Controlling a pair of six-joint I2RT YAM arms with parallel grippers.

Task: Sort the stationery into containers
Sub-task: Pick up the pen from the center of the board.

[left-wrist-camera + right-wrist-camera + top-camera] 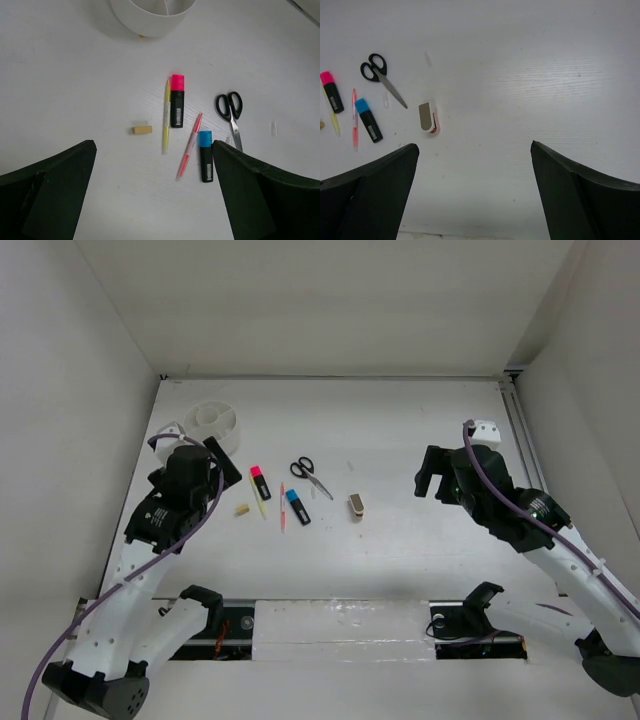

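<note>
The left gripper should next move down and to its right in the top view, onto the near part of the yellow pen (260,502), because that part of the yellow pen is clear of the pink highlighter.
The stationery lies mid-table: black-handled scissors (310,473), pink highlighter (259,482), blue highlighter (297,507), yellow pen (260,502), pink pen (282,506), beige eraser (241,510) and tan-grey block (355,505). The white divided tub (213,425) stands at the back left. My left gripper (222,462) is open and empty, above the table left of the items; its view shows the eraser (142,130), the pens and both highlighters (177,100) ahead. My right gripper (432,478) is open and empty, right of the block (427,117).
White walls close in the table at the left, back and right. A rail (517,425) runs along the right edge. The tub's near wall (150,17) shows at the top of the left wrist view.
</note>
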